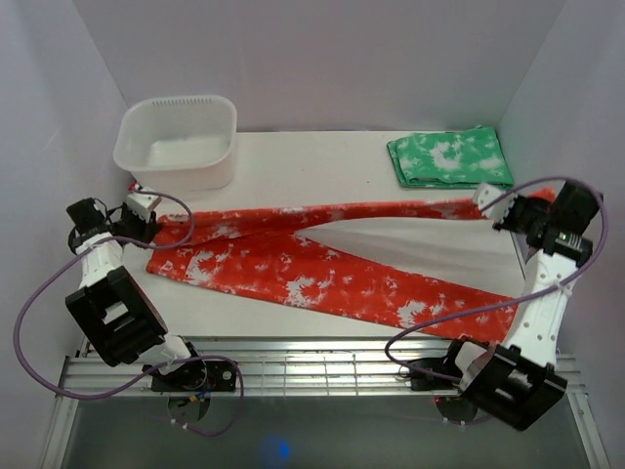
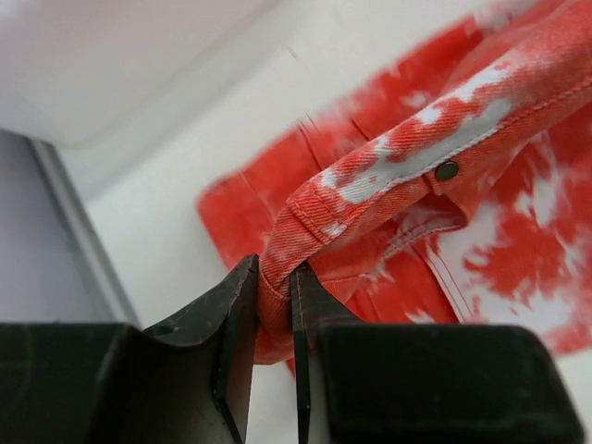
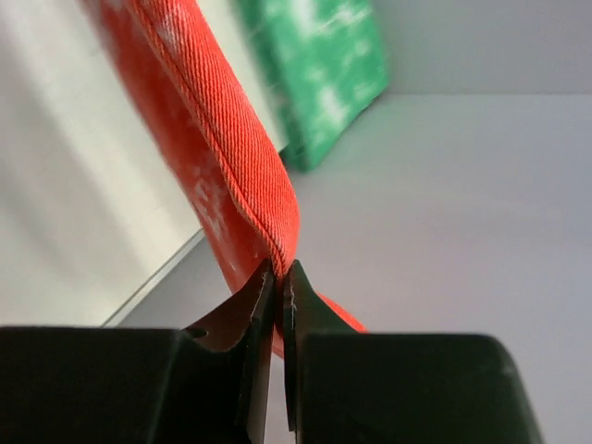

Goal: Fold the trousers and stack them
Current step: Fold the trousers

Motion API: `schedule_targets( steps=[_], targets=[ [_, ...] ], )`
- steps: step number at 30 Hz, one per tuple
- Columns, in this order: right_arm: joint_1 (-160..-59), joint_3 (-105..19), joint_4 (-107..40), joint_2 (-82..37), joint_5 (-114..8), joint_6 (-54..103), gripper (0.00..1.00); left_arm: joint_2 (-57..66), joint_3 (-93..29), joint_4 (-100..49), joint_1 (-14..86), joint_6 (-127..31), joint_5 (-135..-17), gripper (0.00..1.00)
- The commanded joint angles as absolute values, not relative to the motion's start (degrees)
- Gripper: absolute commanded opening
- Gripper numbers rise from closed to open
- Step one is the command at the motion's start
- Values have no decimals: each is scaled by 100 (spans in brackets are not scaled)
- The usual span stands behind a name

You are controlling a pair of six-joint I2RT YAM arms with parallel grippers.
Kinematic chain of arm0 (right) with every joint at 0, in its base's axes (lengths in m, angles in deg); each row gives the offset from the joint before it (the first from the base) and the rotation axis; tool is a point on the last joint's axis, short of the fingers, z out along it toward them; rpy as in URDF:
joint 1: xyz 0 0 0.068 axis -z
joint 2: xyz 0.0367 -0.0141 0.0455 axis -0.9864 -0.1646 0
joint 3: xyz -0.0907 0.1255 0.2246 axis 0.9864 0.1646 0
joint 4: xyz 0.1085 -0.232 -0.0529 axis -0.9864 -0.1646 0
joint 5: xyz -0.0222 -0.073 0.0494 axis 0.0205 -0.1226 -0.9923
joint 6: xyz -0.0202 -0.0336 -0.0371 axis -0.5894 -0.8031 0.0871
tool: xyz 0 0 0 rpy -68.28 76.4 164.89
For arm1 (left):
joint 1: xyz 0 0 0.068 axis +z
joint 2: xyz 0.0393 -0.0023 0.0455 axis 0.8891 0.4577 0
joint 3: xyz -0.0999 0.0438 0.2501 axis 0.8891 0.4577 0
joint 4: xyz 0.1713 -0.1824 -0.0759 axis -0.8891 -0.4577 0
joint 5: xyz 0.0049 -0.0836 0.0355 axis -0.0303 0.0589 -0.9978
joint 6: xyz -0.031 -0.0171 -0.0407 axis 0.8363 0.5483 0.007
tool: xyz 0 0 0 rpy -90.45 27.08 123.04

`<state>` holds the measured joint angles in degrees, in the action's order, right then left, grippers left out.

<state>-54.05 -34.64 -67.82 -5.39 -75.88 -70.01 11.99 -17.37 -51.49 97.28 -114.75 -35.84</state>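
My left gripper holds the waistband corner, and the near half of the trousers lies flat. Next it will move back and down onto the near end of the trousers' waist [image 1: 162,266] and let go of the corner there.
The red-orange trousers [image 1: 293,264] with white blotches lie spread across the table, waist at the left, legs running right. My left gripper [image 1: 146,210] is shut on the waistband corner [image 2: 305,217] and holds it lifted. My right gripper [image 1: 488,202] is shut on the far leg's hem [image 3: 245,199] and holds it raised at the right side. The far leg is stretched taut between both grippers. The near leg [image 1: 410,298] lies flat on the table.
A white plastic basin [image 1: 178,142] stands at the back left. A folded green cloth with white blotches [image 1: 449,158] lies at the back right. White walls enclose the table on three sides. The metal rail [image 1: 322,371] runs along the near edge.
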Motion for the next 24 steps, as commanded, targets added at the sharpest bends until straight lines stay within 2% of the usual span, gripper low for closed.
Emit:
schedule_targets(
  steps=[1, 4, 7, 10, 17, 21, 24],
  targets=[
    [-4486, -1760, -6938, 458, -7620, -9021, 8, 807, -1072, -5691, 10159, -12802, -3415, 0],
    [-3914, -659, -7070, 1189, -7672, -9672, 8, 789, -633, -6184, 10371, -13638, -3476, 0],
    [-3632, -376, -7403, 1410, -7699, -9859, 8, 798, -412, -6492, 10494, -14201, -3677, 0],
    [-3579, -367, -7711, 1340, -7559, -9912, 8, 947, -463, -6457, 10512, -14115, -3915, 0],
    [-3579, -1087, -8070, 690, -7630, -10305, 8, 1817, -2270, -6606, 10460, -12700, -3432, 0],
    [-3553, -1062, -8502, 689, -7207, -10544, 8, 2151, -2730, -7036, 10451, -12856, -3379, 0],
    [-3544, -720, -8678, 1066, -7137, -10842, 8, 2126, -2635, -7344, 10451, -13313, -3493, 0]
  ],
)
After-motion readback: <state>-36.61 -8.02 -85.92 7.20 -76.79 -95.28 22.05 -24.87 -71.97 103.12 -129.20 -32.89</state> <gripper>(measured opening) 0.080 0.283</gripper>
